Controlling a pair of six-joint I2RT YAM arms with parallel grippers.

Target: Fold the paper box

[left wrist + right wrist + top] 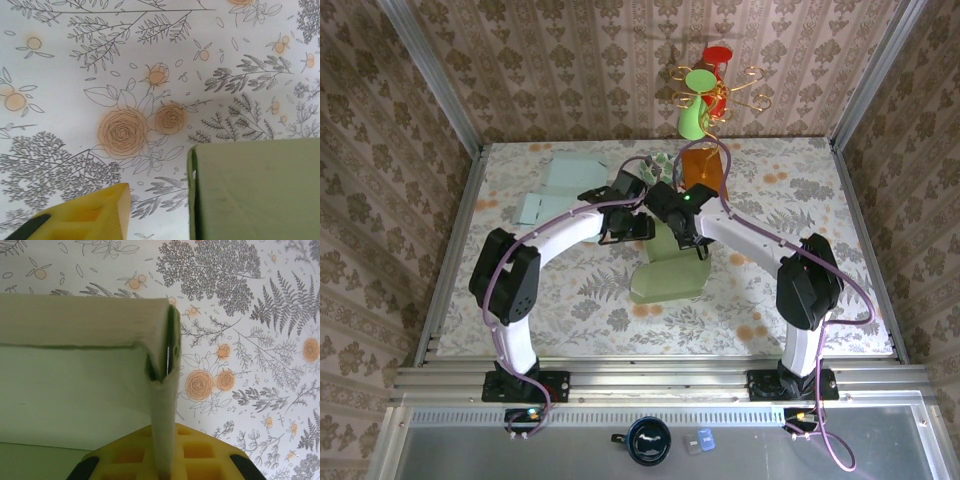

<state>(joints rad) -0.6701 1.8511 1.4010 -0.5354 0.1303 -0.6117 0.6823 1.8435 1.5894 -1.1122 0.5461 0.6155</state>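
My right gripper turns next and draws the box's held side back over the bare table [726, 275] beside the box to release it. The box's open panel lies toward my base.
The pale green paper box [668, 272] lies partly folded in the middle of the table. In the top view my left gripper [628, 228] hangs over its far left corner and my right gripper [688, 232] over its far right side. In the right wrist view the yellow fingers [125, 455] are shut on a thin upright wall of the box [164, 405]. In the left wrist view one yellow finger [92, 215] stands apart from the box's edge [192, 190], with bare table between. The other left finger is hidden behind the box.
Two flat light green sheets [570, 170] [530, 207] lie at the back left. A flat orange-brown board lies at the back centre, with a green and red ornament [705, 95] behind it. Metal rails [450, 260] edge the flowered table.
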